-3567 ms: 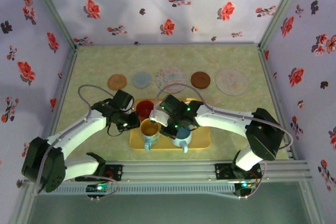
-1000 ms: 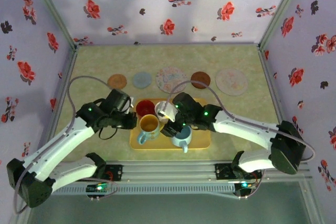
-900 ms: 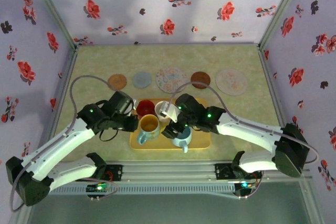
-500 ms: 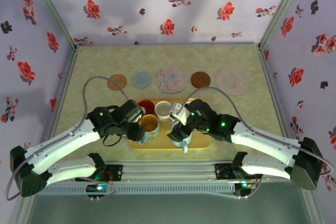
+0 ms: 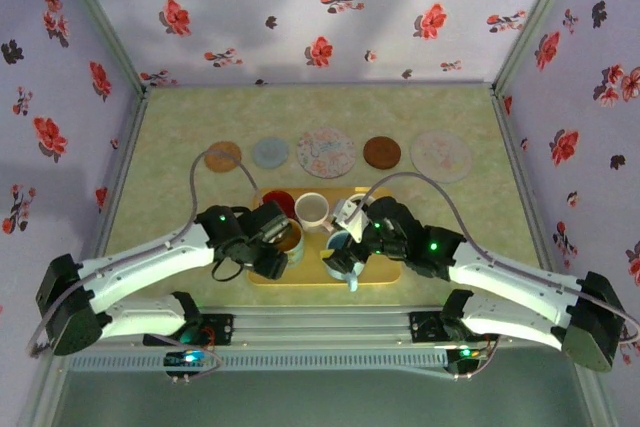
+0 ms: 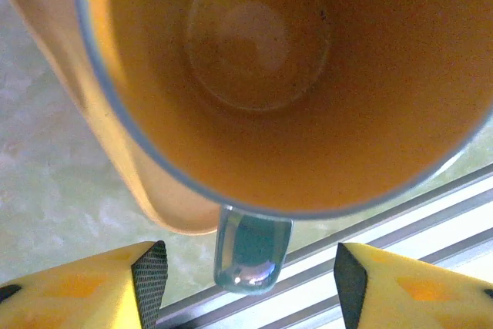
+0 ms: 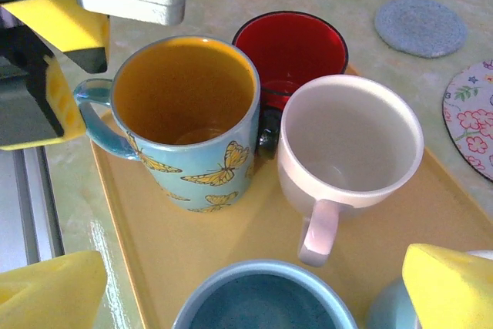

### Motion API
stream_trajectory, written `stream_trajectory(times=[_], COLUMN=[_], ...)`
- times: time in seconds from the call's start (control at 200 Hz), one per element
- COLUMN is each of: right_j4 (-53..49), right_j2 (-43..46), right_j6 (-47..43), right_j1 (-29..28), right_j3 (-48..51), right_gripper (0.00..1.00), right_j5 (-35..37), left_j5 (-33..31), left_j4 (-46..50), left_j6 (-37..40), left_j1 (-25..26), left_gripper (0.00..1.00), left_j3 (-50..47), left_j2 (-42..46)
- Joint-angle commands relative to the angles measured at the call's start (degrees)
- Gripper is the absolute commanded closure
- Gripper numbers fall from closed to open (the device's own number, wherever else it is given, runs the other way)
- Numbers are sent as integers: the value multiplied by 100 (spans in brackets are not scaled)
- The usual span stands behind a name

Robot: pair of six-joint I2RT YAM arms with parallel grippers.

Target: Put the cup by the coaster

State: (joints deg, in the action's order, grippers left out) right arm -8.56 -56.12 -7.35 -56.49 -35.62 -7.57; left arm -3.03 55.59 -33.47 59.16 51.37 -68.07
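Observation:
The butterfly cup has its blue handle lined up between the open fingers, so my left gripper needs to move down and in toward the cup to close on the handle.
A yellow tray holds several cups. The butterfly cup with an orange inside stands at its left, the red cup behind it, the white cup beside that, and the blue cup nearest. My left gripper is open, its yellow fingers apart on either side of the butterfly cup's blue handle without touching it. My right gripper is open above the blue cup, holding nothing. A row of coasters lies behind the tray, among them a floral coaster.
The other coasters in the row are a woven brown one, a blue-grey one, a dark brown one and a pale one. Metal rails run along the near edge. Flowered walls enclose the table.
My left gripper opened and swung round to the butterfly cup's handle. My right gripper opened, left the white cup standing on the tray and drew back over the blue cup.

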Motion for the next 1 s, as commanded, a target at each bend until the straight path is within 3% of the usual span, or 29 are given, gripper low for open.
stream_trajectory(times=[0.0, 0.44, 0.575, 0.995], right_j4=[297, 460, 520, 467], right_j2=[79, 82, 92, 83], right_j6=[103, 109, 182, 107], right_j1=[-4, -11, -3, 2], right_j3=[90, 185, 231, 204], right_gripper=[1, 1, 1, 1], right_j5=[116, 166, 192, 230], left_j5=[-55, 39, 54, -5], left_j4=[-101, -271, -719, -926], left_j6=[24, 166, 113, 78], left_j1=[52, 26, 0, -88], left_gripper=[38, 36, 36, 49], left_j3=[-4, -164, -337, -418], left_j2=[-188, -705, -697, -820])
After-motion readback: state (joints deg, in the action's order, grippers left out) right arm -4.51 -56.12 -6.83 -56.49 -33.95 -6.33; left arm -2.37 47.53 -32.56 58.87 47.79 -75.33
